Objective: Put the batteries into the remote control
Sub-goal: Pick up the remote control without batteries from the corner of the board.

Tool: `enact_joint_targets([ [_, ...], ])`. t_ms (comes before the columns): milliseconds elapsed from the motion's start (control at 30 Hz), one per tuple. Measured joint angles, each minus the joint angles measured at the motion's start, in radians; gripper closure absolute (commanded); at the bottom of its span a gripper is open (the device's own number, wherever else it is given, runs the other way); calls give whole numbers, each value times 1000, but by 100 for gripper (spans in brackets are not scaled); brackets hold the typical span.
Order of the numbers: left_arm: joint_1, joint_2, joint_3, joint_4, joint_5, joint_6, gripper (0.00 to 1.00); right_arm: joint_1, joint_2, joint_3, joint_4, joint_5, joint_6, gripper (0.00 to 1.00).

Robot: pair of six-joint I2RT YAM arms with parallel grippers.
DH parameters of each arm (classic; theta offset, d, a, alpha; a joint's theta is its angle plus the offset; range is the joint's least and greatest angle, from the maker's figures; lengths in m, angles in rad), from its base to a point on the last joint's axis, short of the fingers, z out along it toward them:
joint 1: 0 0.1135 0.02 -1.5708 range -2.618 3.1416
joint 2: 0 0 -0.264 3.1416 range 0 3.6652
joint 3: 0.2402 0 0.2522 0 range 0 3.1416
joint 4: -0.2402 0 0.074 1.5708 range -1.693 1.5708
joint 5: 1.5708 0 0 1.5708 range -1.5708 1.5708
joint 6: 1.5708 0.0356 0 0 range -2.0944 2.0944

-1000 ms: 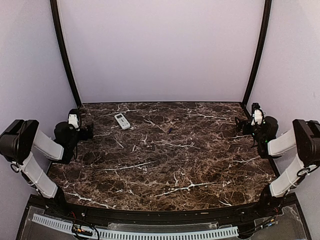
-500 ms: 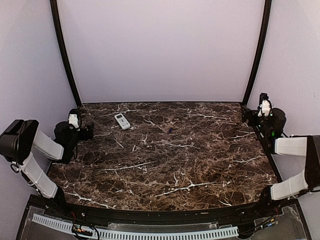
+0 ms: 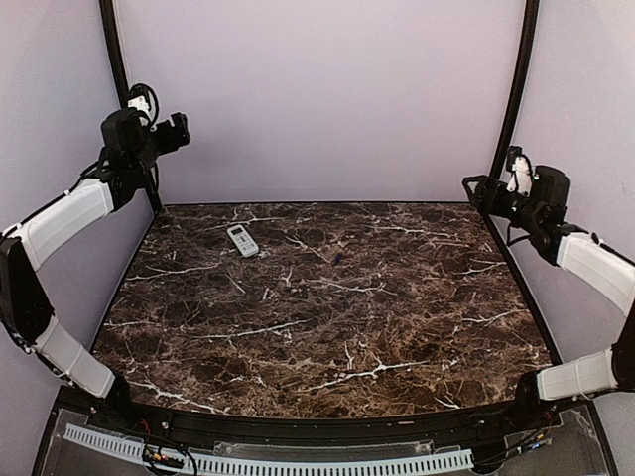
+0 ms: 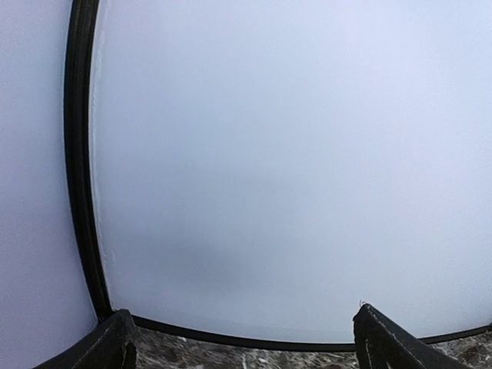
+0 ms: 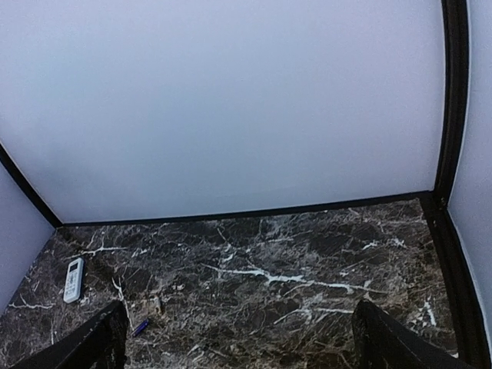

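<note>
I will next tilt my left gripper down from facing the back wall and lower it astride the long sides of the remote control, since the remote control lies flat below.
The white remote control lies face up at the back left of the marble table; the right wrist view shows the remote control at its far left. One slim bluish-purple battery rests near the table's back middle, and the same battery appears low on the left in the right wrist view. My left gripper hangs high by the back-left pole, open and empty, facing the back wall. On the right side my right gripper is raised, open, holding nothing.
Black frame poles rise at the back corners beside pale walls. A small flat grey piece lies just beyond the battery. The black table rim runs along the near edge.
Both arms lifted off table level. The left gripper rose high to the back-left pole; the right one climbed and moved toward the back right. Remote and battery stayed put.
</note>
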Motion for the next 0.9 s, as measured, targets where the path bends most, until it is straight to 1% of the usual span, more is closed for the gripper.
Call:
enact_joint_targets([
  [100,-107,102,97,-143,-115,-112,1,136,45,117,-180,119,-3,1],
  [167,-172,233,180,-253,-196,-172,1,207,77,174,-271,188,-4,2],
  [233,-212,365,251,-339,-249,-208,1,250,102,201,-338,245,-4,1],
  [333,-248,552,346,-457,-278,-268,1,301,142,219,-429,310,-2,1],
  [400,-256,640,373,-512,-278,-306,1,334,168,222,-488,338,6,1],
  [533,-254,744,418,-596,-269,-388,1,396,200,221,-573,375,35,1],
  [667,-248,820,535,-654,-245,-454,1,454,201,221,-621,405,69,1],
  [767,-248,853,595,-677,-231,-495,1,480,201,219,-641,416,87,2],
  [900,-248,870,609,-728,-222,-559,1,494,201,219,-654,435,105,1],
])
